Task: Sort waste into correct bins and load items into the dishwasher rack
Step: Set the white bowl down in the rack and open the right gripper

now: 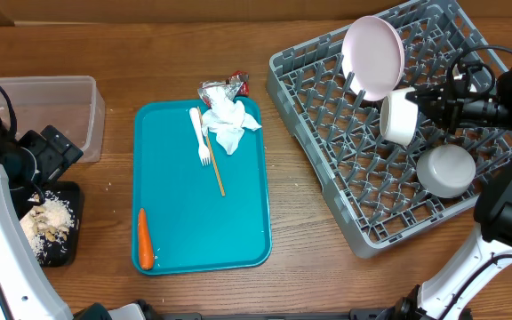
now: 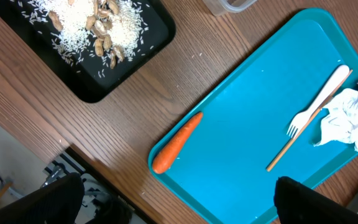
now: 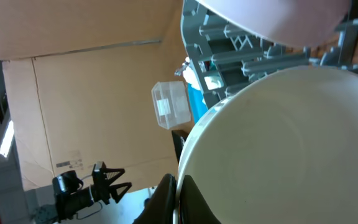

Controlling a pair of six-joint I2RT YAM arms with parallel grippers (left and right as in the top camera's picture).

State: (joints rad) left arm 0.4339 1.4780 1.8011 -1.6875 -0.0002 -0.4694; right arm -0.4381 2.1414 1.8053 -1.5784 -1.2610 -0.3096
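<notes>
I need to move my right gripper to the right in the overhead view next, and lower the second bowl between the plate [image 1: 373,55] and the other bowl.
The grey dishwasher rack [image 1: 327,116] holds an upright pink plate [image 1: 373,55] and a white bowl [image 1: 445,169]. My right gripper [image 3: 176,199] is shut on the rim of a second white bowl [image 1: 398,116], held on its side over the rack; the bowl fills the right wrist view [image 3: 278,143]. My left gripper [image 2: 179,205] is open and empty above the table between the black tray [image 1: 60,258] and the teal tray [image 1: 194,222]. Rice-and-nut scraps [image 2: 92,18] lie in the black tray. The fork [image 1: 200,133], napkin [image 1: 231,124] and carrot [image 1: 145,238] lie on the teal tray, the foil wrapper at its back edge.
The clear tub [image 1: 78,89] stands at the back left, behind the black tray. A thin wooden stick [image 1: 216,164] lies beside the fork. A few rice grains are scattered on the table near the black tray. Cardboard walls stand beyond the table.
</notes>
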